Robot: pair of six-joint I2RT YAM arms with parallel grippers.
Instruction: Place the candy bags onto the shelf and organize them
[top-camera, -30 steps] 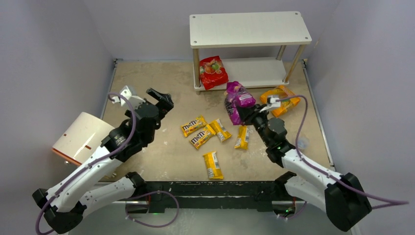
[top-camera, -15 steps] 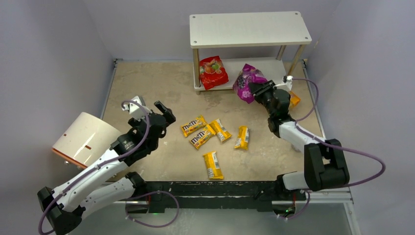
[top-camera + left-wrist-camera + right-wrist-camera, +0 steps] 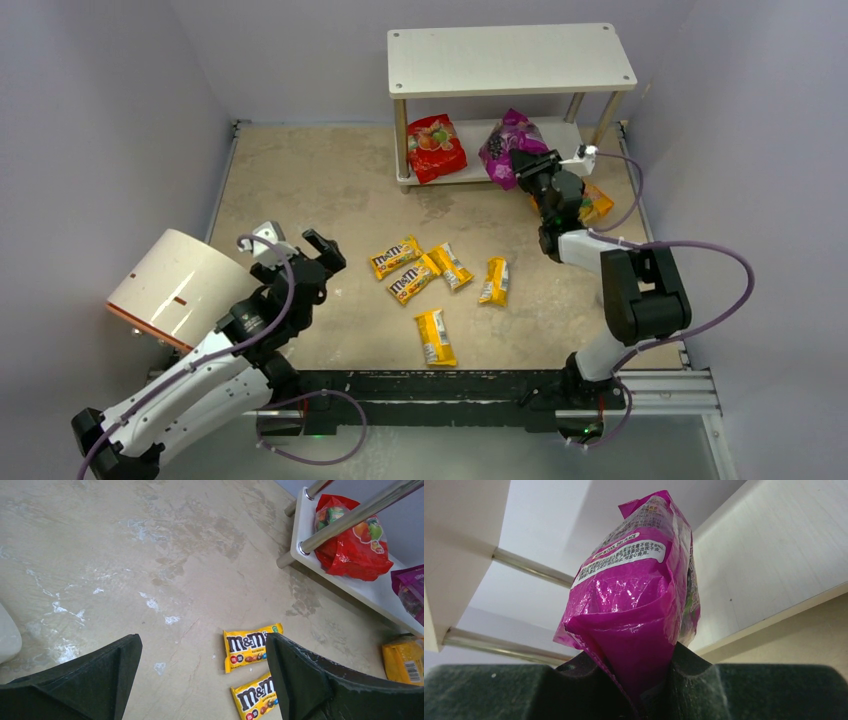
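Note:
The purple pouch goes with my right gripper away from my base over the shelf's lower level next, then comes down toward the red pouch (image 3: 723, 596).
My right gripper (image 3: 527, 166) is shut on the purple pouch (image 3: 508, 143), also in the right wrist view (image 3: 639, 595), holding it at the front edge of the white shelf's (image 3: 510, 60) lower tier (image 3: 764, 565). The red pouch (image 3: 435, 147) leans on that tier's left end, also in the left wrist view (image 3: 352, 545). The orange pouch (image 3: 598, 203) lies on the floor behind my right arm. Several yellow M&M's packets (image 3: 396, 256) lie mid-table; two show in the left wrist view (image 3: 251, 646). My left gripper (image 3: 300, 258) is open and empty, left of them.
A white cylinder with an orange rim (image 3: 170, 283) lies at the left beside my left arm. Grey walls close in the table on three sides. The shelf's metal legs (image 3: 401, 140) stand at the back.
My right gripper has carried the purple pouch over to the shelf's lower tier. My left arm has drawn back toward the near edge, still open.

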